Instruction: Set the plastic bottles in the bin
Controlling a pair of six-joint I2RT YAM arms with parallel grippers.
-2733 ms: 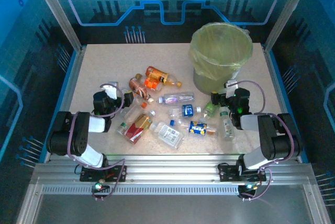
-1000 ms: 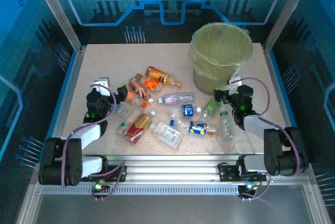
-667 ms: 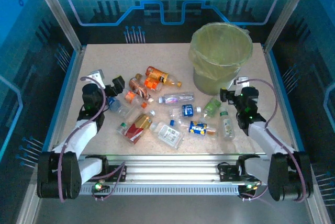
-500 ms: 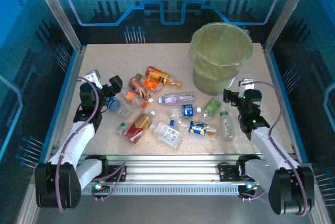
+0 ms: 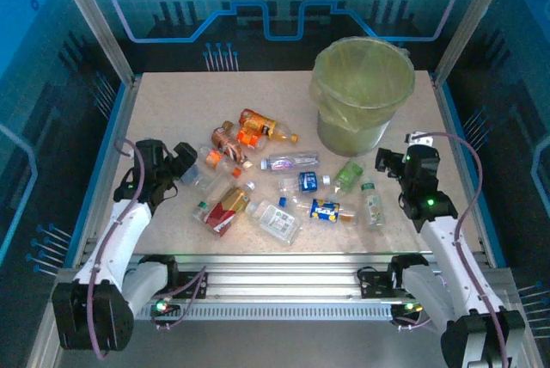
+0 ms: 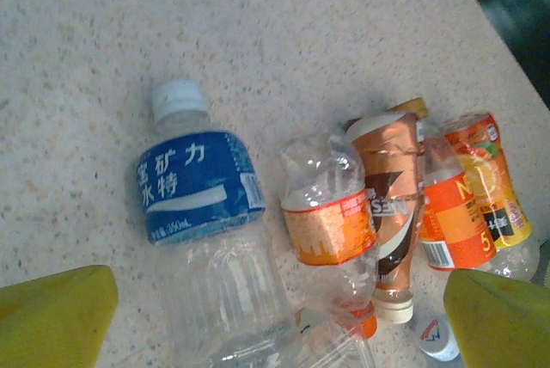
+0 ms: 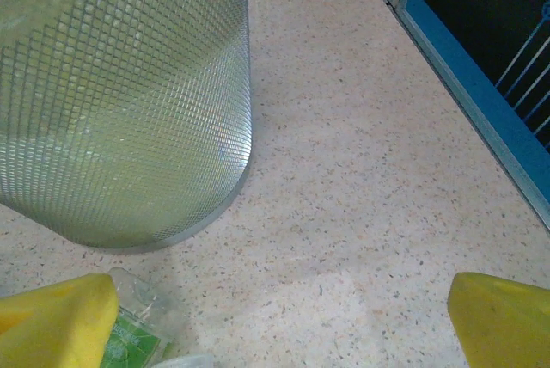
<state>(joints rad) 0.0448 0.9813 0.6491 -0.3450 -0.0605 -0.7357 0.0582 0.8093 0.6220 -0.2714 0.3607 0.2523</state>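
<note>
The bottle has bare tabletop and a gap on either side of it, so the robot's left gripper will next go down with its fingers spread onto the bottle's clear body beside the blue label (image 5: 194,176) (image 6: 219,256).
Several plastic bottles (image 5: 290,162) lie scattered across the middle of the table. The round mesh bin (image 5: 359,93) with its yellow-green bag stands at the back right. My left gripper (image 5: 183,160) is open at the left end of the pile, above a clear blue-labelled bottle (image 6: 199,183). Beside that bottle lie an orange-labelled clear bottle (image 6: 331,222) and a brown one (image 6: 391,205). My right gripper (image 5: 387,162) hangs open over bare table, just right of the bin's wall (image 7: 120,93). A green-labelled bottle (image 7: 129,338) lies by its left fingertip (image 7: 56,321).
A blue rail and metal frame (image 5: 460,140) run along the table's right side, close to my right arm. Bare tabletop (image 7: 361,213) stretches between the bin and that rail. The far left of the table (image 5: 163,101) holds nothing.
Both arms have swung their elbows back toward the near edge and raised their grippers. The left gripper has shifted slightly left over the pile's end and the right gripper slightly right of the bin. Both have stayed open.
</note>
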